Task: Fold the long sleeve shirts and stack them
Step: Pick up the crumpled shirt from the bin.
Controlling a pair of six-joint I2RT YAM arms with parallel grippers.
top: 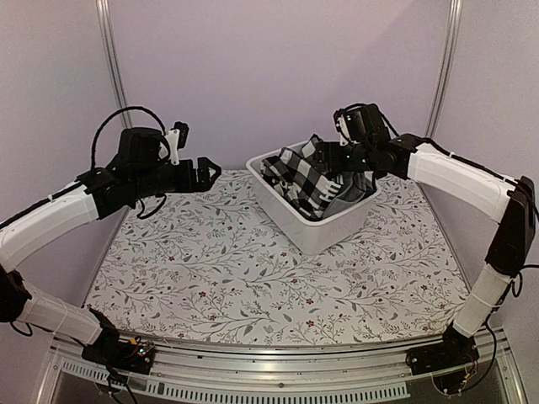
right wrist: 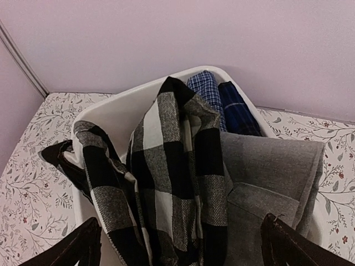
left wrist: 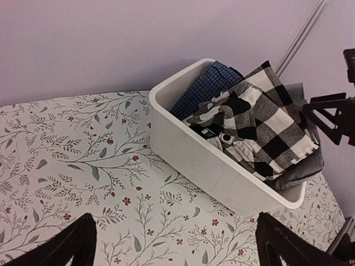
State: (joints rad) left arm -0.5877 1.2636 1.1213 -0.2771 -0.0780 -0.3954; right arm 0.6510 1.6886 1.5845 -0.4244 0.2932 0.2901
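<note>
My right gripper has the raised fold of the check shirt beside the grey shirt point(right wrist: 272, 172) standing up between its open fingers, so I will lower the gripper onto that fold next.
The long sleeve shirts lie bundled in a white bin point(top: 316, 233). A black-and-white check shirt point(top: 303, 181) lies on top, with one part hanging over the bin's wall. It also shows in the left wrist view point(left wrist: 260, 124) and the right wrist view point(right wrist: 172, 177). A plain grey shirt point(right wrist: 272, 172) lies beside it, and dark blue patterned shirts point(right wrist: 213, 91) lie behind. My right gripper point(top: 330, 160) is open and empty, just above the check shirt point(right wrist: 183, 249). My left gripper point(top: 206, 172) is open and empty, in the air left of the bin point(left wrist: 177, 252).
The table point(top: 210, 261) is covered with a floral cloth. The bin stands at its back right and shows in the left wrist view point(left wrist: 222, 172). Lilac walls with metal posts point(top: 114, 59) close off the back and sides.
</note>
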